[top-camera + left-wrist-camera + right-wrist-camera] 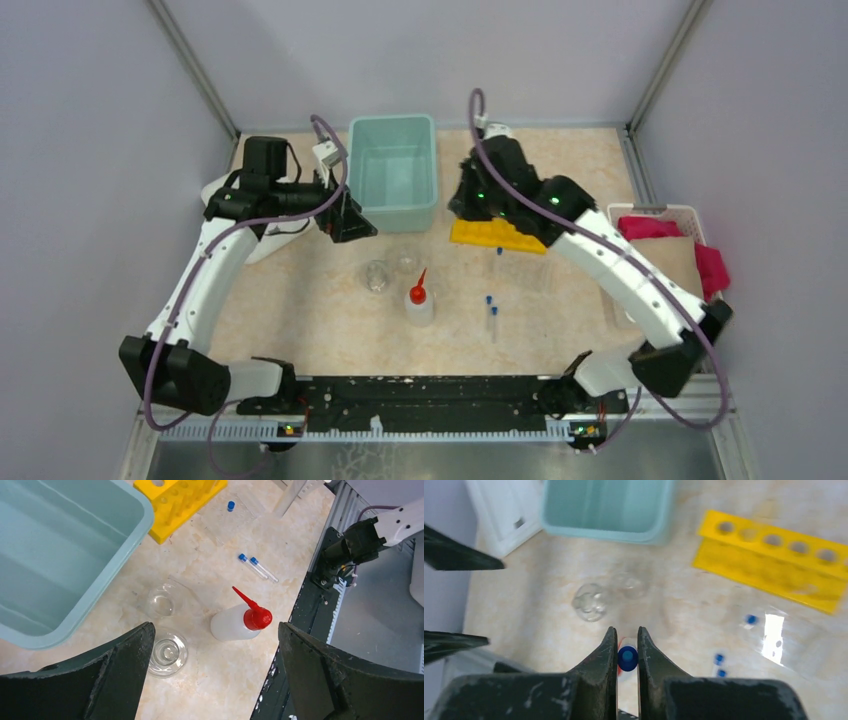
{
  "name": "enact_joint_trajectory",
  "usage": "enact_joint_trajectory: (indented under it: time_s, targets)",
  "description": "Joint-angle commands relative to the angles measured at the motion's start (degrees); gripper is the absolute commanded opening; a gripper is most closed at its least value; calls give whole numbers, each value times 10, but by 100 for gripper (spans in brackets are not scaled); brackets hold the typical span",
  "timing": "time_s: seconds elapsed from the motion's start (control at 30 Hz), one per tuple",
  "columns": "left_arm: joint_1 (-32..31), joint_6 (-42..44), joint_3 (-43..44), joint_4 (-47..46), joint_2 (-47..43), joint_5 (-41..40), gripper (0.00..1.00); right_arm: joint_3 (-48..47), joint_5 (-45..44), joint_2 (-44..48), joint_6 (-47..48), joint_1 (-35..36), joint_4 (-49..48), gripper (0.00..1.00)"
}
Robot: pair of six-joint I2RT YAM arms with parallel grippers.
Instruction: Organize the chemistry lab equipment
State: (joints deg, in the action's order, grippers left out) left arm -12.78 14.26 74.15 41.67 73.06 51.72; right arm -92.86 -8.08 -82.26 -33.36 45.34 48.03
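Note:
I should move my right gripper down and to the right in the top view to free the tube in the clear rack, because the clear rack is below on that side.
My right gripper is shut on a slim blue-capped test tube, held end-on above the table. In the top view this gripper hovers by the left end of the yellow holed rack. My left gripper is open and empty, up in the air over two clear glass cups and the squeeze bottle with red nozzle. Two more test tubes lie side by side on the table. Another blue cap shows near the rack.
An empty teal bin stands at the back centre, between the two grippers. A white basket with pink and brown cloths sits at the right edge. A white object lies under the left arm. The black rail runs along the near edge.

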Motion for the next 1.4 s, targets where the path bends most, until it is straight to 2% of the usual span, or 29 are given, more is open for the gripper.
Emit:
enact_joint_trajectory:
  time_s: [0.0,0.1,0.2,0.4,0.8,1.37]
  targets:
    - [-2,-37,38,0,22,-23,99,81,-213,127,3,-21,47,0]
    - [-2,-47,48,1,27,-28,99,163,-281,169,-21,-38,52,0]
    - [-2,-52,53,0,27,-35,99,249,-313,194,-49,-58,35,0]
    - [0,-57,61,6,29,-44,99,357,-326,207,-55,-77,-51,0]
    - [6,-54,49,0,26,-43,99,411,-307,139,-53,-107,-161,0]
    - [13,-49,43,1,24,-41,99,448,-277,87,-52,-134,-228,0]
